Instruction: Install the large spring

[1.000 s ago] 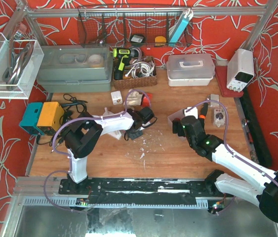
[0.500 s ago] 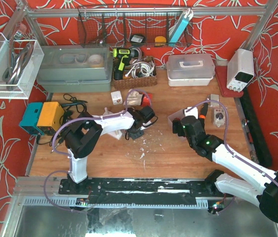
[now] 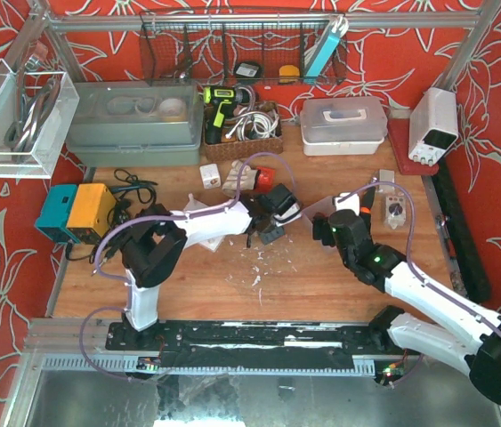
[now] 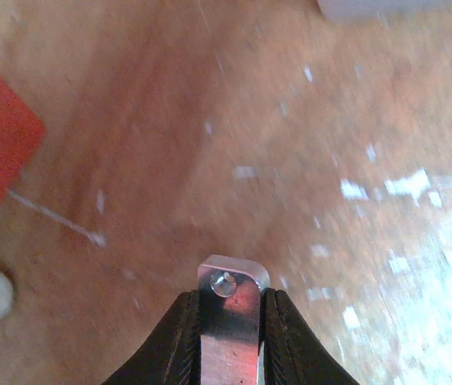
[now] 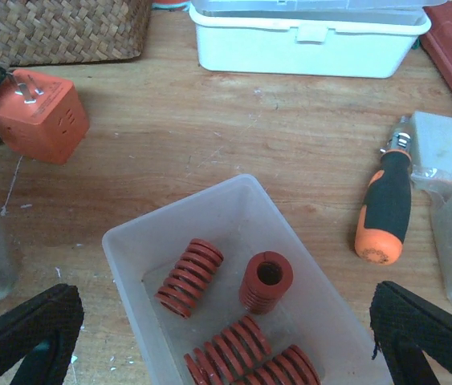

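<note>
I should next turn my right gripper along a side of the bin, as that side is close beside it, and lower it around the upright spring's top (image 5: 269,272) below.
Several orange springs lie in a clear plastic bin (image 5: 185,204): a short one on its side (image 5: 189,277), one standing on end (image 5: 266,281), and two longer ones (image 5: 234,353) at the near edge, partly cut off. My right gripper (image 5: 226,337) hangs open over the bin (image 3: 319,210), its fingers (image 5: 25,329) wide on either side and nothing between them. In the left wrist view my left gripper (image 4: 231,301) is shut on a flat metal plate (image 4: 230,325) with a small pin near its rounded tip. It is held above the wood, just left of the bin (image 3: 272,222).
An orange-and-black screwdriver (image 5: 386,208) lies right of the bin beside a small bagged part (image 5: 442,144). An orange cube plug (image 5: 37,116) sits to the left. A white lidded box (image 5: 306,36) and a wicker basket (image 5: 57,28) stand behind. White flecks litter the wood (image 4: 386,188).
My left arm has swung right with the metal plate, from mid-table to just beside the bin. The right gripper has barely moved and stays open.
</note>
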